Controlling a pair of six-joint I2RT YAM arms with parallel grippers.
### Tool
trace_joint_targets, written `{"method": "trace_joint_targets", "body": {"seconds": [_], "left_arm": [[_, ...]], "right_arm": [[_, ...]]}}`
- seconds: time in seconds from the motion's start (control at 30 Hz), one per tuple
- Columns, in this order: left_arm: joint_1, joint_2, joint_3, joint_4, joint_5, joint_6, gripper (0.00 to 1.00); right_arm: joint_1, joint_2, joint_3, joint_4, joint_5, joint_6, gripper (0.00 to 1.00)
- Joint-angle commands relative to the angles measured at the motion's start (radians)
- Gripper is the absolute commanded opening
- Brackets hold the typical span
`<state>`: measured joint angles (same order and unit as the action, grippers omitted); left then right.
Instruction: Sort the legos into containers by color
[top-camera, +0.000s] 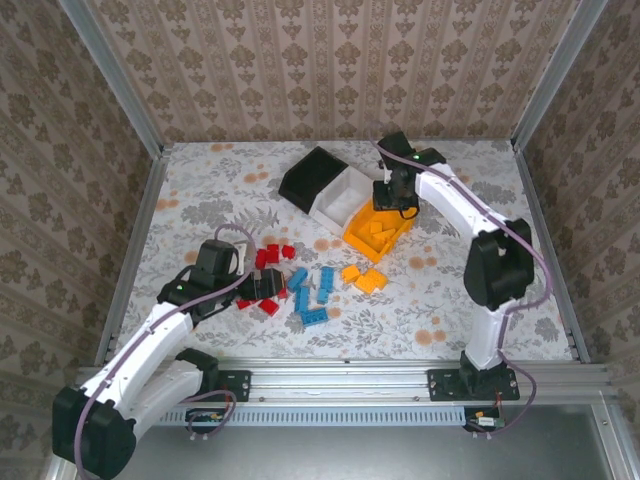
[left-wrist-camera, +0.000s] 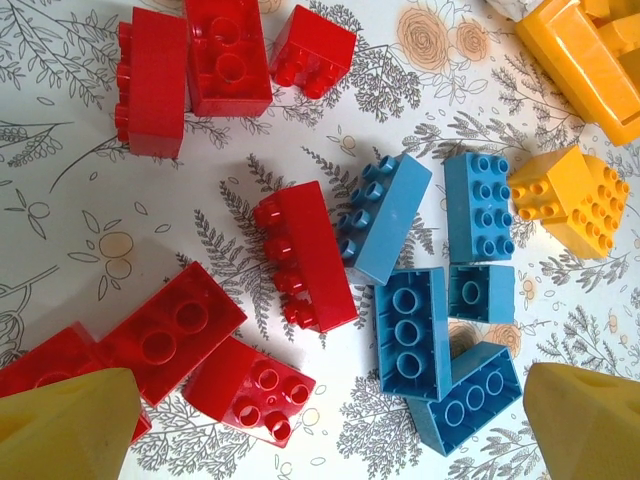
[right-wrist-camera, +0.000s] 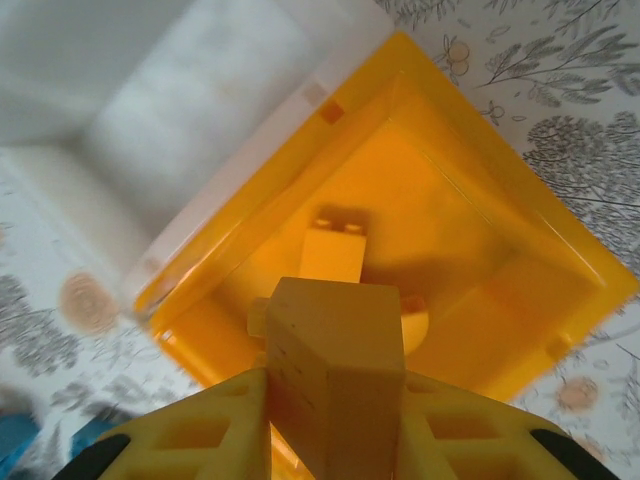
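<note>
The small red lego (top-camera: 282, 293) (left-wrist-camera: 313, 255) lies below, beside the blue legos, so my left gripper should move toward those blue legos and lower its open fingers around the red lego's long sides.
Black (top-camera: 312, 178), white (top-camera: 347, 183) and orange (top-camera: 350, 237) bins stand in a row at mid table. My right gripper (top-camera: 392, 200) hangs over the orange bin (right-wrist-camera: 560, 300), shut on an orange lego (right-wrist-camera: 335, 360); other orange legos lie inside the bin. My left gripper (top-camera: 268, 290) hovers low and open (left-wrist-camera: 330, 440) over the loose pile, nothing between its fingers. Below it lie red legos (left-wrist-camera: 305, 255), blue legos (left-wrist-camera: 412, 330) and orange legos (left-wrist-camera: 570, 195). In the top view the reds (top-camera: 270, 258), blues (top-camera: 312, 295) and oranges (top-camera: 365, 277) spread left to right.
The white bin's wall (right-wrist-camera: 200, 110) touches the orange bin's upper left side. Metal frame rails (top-camera: 400, 368) run along the near edge, and patterned walls close in the other sides. A corner of the orange bin (left-wrist-camera: 585, 50) reaches the left wrist view's top right.
</note>
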<state>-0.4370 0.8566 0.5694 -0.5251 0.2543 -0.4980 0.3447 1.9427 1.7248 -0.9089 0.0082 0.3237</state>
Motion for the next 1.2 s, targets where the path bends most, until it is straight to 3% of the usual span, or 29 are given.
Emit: {"method": "trace_joint_targets", "body": {"seconds": [0.0, 0.13, 0.27, 0.37, 0.5, 0.93, 1.17], "left_arm": [[0.006, -0.015, -0.014, -0.024, -0.007, -0.005, 1.0], [0.005, -0.014, -0.017, -0.025, -0.01, -0.006, 1.0], [0.005, -0.005, -0.017, -0.024, -0.015, -0.009, 1.0], [0.006, 0.012, -0.009, -0.034, -0.022, -0.01, 1.0], [-0.007, 0.071, 0.028, -0.063, -0.044, -0.001, 0.99], [-0.099, 0.478, 0.278, -0.115, -0.148, 0.011, 0.67], [-0.112, 0.602, 0.342, -0.132, -0.174, 0.028, 0.59]], "right_arm": [[-0.008, 0.069, 0.062, -0.017, -0.023, -0.006, 0.31], [-0.009, 0.115, 0.07, -0.001, -0.036, 0.006, 0.35], [-0.009, 0.109, 0.071, -0.008, -0.036, 0.008, 0.48], [-0.009, 0.05, 0.065, -0.013, -0.036, 0.012, 0.54], [-0.005, -0.071, 0.053, -0.038, -0.048, 0.018, 0.55], [0.165, -0.538, -0.435, 0.032, -0.077, 0.117, 0.56], [0.232, -0.695, -0.606, 0.056, -0.067, 0.194, 0.55]]}}
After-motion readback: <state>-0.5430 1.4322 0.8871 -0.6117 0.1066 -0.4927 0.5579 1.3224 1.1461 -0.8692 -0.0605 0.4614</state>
